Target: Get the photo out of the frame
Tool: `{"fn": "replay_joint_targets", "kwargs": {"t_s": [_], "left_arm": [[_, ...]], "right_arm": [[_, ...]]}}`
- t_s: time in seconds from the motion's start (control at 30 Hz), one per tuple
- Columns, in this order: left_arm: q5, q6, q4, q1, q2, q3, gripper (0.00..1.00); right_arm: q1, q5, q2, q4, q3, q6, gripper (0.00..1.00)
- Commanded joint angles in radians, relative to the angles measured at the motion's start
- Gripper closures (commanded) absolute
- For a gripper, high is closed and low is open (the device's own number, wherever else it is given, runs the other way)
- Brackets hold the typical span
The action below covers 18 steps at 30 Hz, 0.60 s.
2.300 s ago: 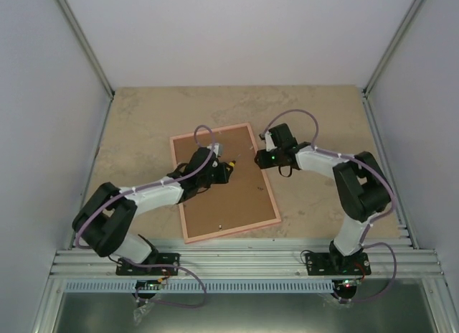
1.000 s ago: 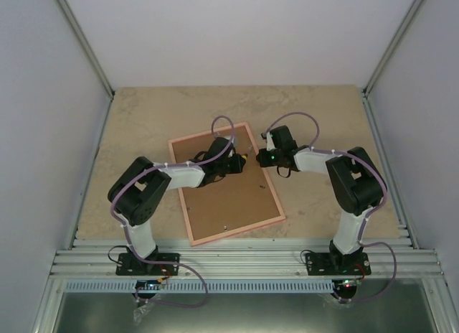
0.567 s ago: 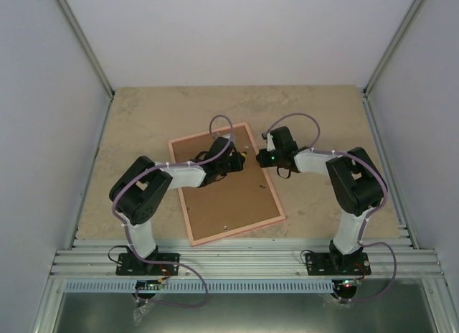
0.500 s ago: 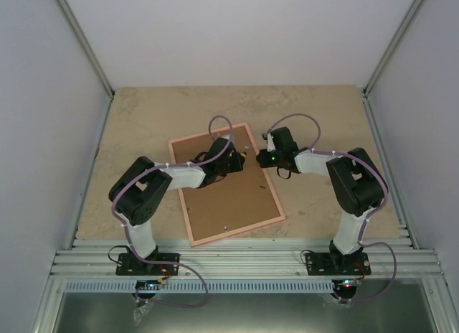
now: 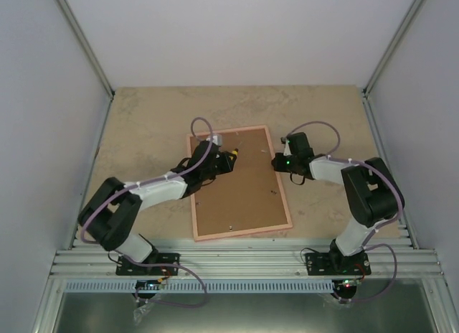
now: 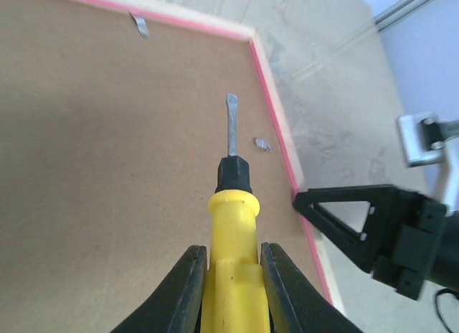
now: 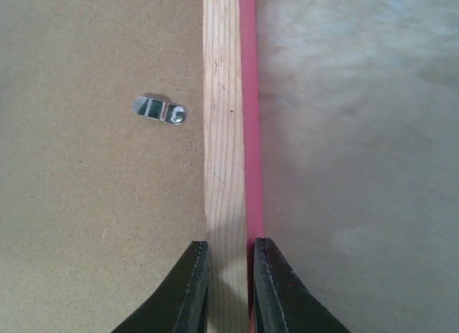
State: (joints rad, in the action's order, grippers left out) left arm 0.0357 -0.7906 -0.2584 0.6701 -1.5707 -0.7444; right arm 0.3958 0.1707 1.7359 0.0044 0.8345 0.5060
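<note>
My other arm covers the frame's opposite bar. I will drag the frame's held bar [image 6: 276,132] to the right in the overhead view and slightly back with my right gripper next, so that I turn the frame [image 5: 244,233].
The pink frame [image 5: 244,233] lies face down on the table, its brown backing board [image 5: 240,197] facing up. The photo is hidden beneath the board. My left gripper [image 5: 219,163] is shut on a yellow-handled screwdriver [image 6: 233,254]. Its blade [image 6: 231,125] hovers over the board beside a small metal clip [image 6: 263,143] near the frame's right rail [image 6: 276,132]. My right gripper [image 7: 229,250] is shut on that right rail [image 7: 224,132], one finger on the wooden inner side and one on the pink outer side. A turn clip [image 7: 160,109] lies flat on the board [image 7: 86,168] just left of the rail.
Another metal clip [image 6: 140,24] sits by the frame's far edge. The beige table [image 5: 143,125] is walled by grey panels on three sides. An aluminium rail [image 5: 244,261] carries both arm bases at the near edge. My right gripper's black fingers [image 6: 337,211] show in the left wrist view.
The frame has shifted right and turned straighter, carried by my right gripper on its rail. My left arm has drawn back to the left, still holding the screwdriver over the board.
</note>
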Motion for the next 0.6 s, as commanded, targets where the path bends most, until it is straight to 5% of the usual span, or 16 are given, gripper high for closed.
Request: {"fn": "replay_joint_targets", "kwargs": {"t_s": [0.0, 0.57], "left_arm": [[-0.023, -0.004, 0.003, -0.001, 0.111, 0.045, 1.0], [-0.088, -0.001, 0.013, -0.003, 0.272, 0.183, 1.0]], "right_arm": [[-0.031, -0.04, -0.077, -0.008, -0.057, 0.132, 1.0], [-0.143, -0.229, -0.326, 0.008, -0.273, 0.412, 0.95]]}}
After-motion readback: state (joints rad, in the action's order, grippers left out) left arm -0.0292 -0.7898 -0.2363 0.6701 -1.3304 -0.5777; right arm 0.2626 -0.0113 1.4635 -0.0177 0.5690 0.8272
